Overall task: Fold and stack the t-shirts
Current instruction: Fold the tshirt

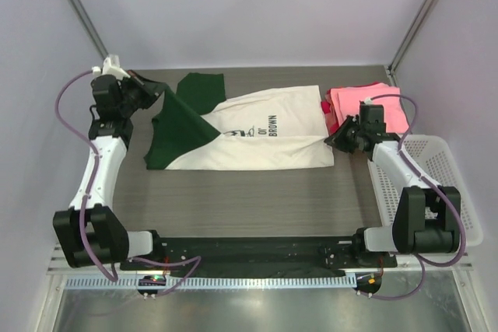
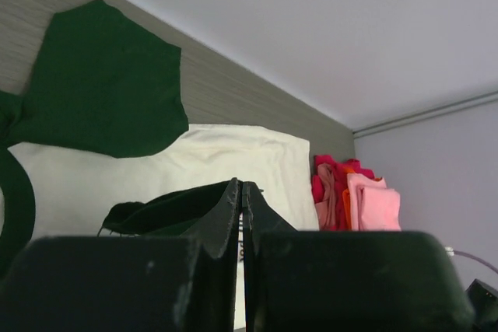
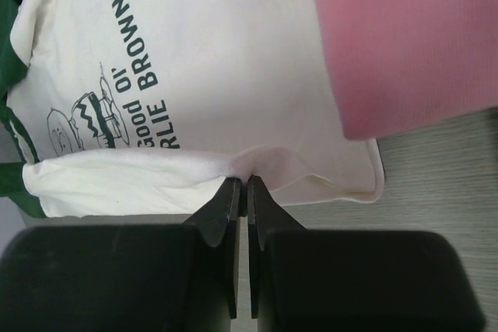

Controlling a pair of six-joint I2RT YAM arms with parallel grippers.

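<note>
The lifted cream fold covers part of the print. My right gripper eases slightly outward over the cream cloth (image 1: 323, 129) (image 3: 303, 131) beside the stack next and releases the t-shirt's edge.
The cream-white t-shirt (image 1: 264, 134) with dark green sleeves lies spread across the table, print up, also in the left wrist view (image 2: 218, 169) and the right wrist view (image 3: 210, 60). My left gripper (image 1: 159, 92) is shut on the shirt's near green sleeve (image 2: 163, 209) and holds it lifted at the shirt's left end. My right gripper (image 1: 336, 139) is shut on the shirt's cream bottom edge (image 3: 257, 165) at its right end. A stack of folded pink, red and orange t-shirts (image 1: 366, 105) lies at the back right, seen too in the left wrist view (image 2: 354, 200).
A white plastic mesh basket (image 1: 432, 184) stands at the right edge of the table beside the right arm. The other green sleeve (image 1: 201, 91) lies flat toward the back wall. Walls close the table at the back and sides.
</note>
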